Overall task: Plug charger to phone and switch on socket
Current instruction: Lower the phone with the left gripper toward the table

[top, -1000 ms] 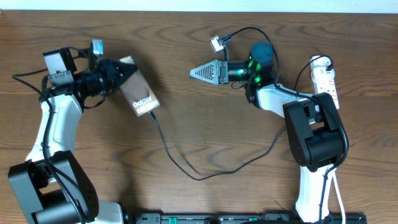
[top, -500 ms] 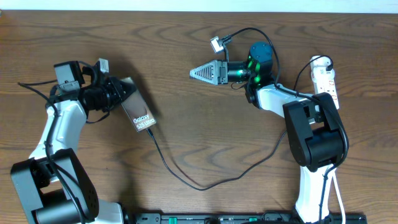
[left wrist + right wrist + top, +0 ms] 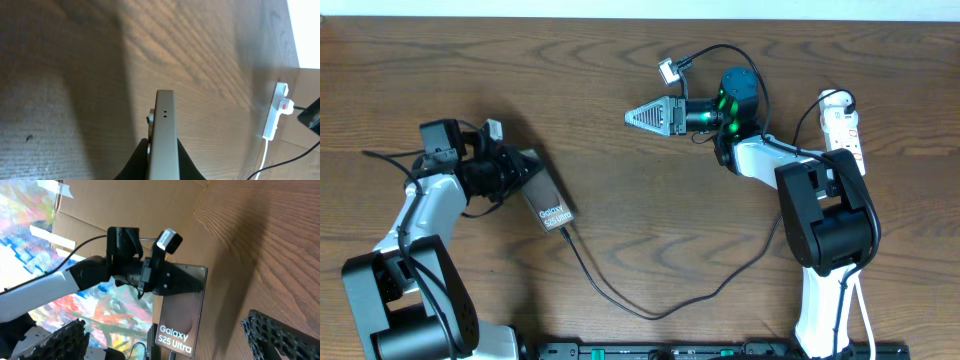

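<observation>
My left gripper moves slightly back down toward the tabletop beneath the phone next and releases it there, because the charger cable [image 3: 650, 314] already meets its lower end.
My left gripper [image 3: 523, 176] is shut on the phone [image 3: 546, 198], a dark slab with white "Galaxy S25 Ultra" lettering, held tilted over the left of the table. In the left wrist view the phone [image 3: 165, 125] stands edge-on between my fingers [image 3: 142, 157]. The charger cable [image 3: 650, 314] meets the phone's lower end and loops across the table towards the right arm. The plug tip shows under the phone [image 3: 182, 315] in the right wrist view. My right gripper [image 3: 632, 117] is open and empty at the upper middle, facing the phone. The white socket strip [image 3: 843, 125] lies at the far right.
The socket strip with its red switch also shows in the left wrist view [image 3: 276, 112], with its white lead running towards the front. The right arm's base [image 3: 825, 225] stands at the table's front edge. A dark rail [image 3: 720, 350] runs along the table's front edge.
My left gripper has carried the phone towards the front and a little right, turning it more edge-on. The cable loop has shifted with it. The right arm has not moved.
</observation>
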### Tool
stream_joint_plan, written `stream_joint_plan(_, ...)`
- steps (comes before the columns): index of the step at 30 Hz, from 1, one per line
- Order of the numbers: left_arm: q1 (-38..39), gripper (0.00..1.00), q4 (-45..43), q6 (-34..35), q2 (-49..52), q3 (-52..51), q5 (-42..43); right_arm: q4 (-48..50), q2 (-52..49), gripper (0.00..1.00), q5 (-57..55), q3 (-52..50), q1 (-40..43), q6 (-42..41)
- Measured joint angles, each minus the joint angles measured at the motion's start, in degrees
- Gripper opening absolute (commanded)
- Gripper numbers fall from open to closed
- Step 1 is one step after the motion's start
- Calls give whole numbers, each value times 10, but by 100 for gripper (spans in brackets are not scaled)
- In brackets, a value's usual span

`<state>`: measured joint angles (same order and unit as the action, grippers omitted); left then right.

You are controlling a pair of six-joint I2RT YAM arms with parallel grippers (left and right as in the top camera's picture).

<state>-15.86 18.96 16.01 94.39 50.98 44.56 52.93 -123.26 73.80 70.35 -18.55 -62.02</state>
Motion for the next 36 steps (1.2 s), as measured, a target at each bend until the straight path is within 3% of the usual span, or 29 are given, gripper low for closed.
stream_joint_plan(36, 0, 7, -14, -9, 0, -69, -50, 0, 0, 99, -1, 0, 0, 9)
